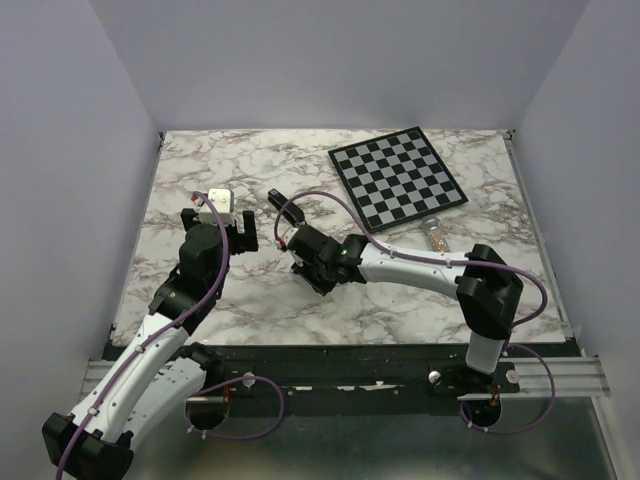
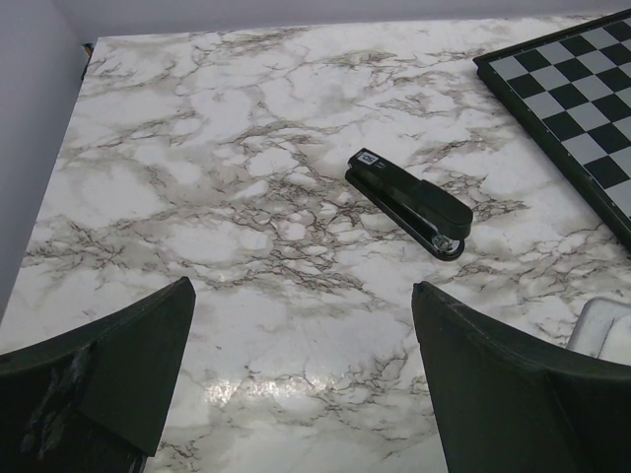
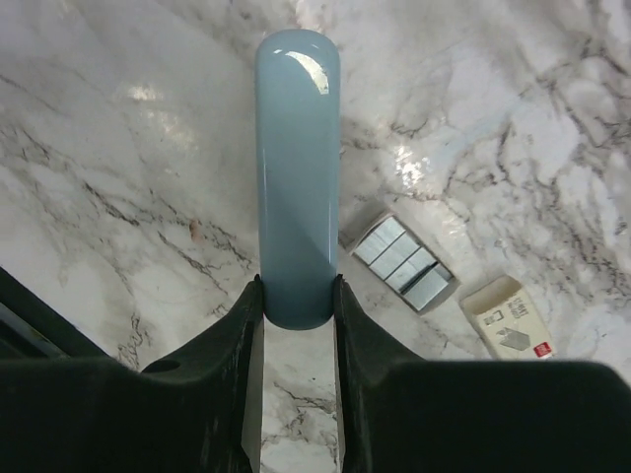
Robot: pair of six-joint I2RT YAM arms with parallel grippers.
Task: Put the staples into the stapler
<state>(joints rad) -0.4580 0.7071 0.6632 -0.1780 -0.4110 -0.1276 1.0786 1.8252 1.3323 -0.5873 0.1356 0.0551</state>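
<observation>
The light blue stapler goes outward and down in my right gripper next and gets released. The bare marble between black stapler and chessboard lies outward of the gripper and below it.
The black stapler [image 2: 406, 202] lies closed on the marble table, ahead and to the right of my left gripper [image 2: 301, 286], which is open and empty; it also shows in the top view [image 1: 278, 198]. My right gripper [image 3: 296, 286] is shut on the near end of a pale blue round-ended stapler [image 3: 298, 168], held above the table. The staples [image 3: 404, 264] are silver-grey strips side by side in a small open tray, just right of the pale blue stapler. A small cream box [image 3: 508, 315] lies to their right. In the top view the right gripper [image 1: 287, 232] sits near the black stapler.
A chessboard [image 1: 397, 178] lies at the back right and shows in the left wrist view [image 2: 572, 99]. A clear tube of brownish beads [image 1: 435, 235] lies in front of it.
</observation>
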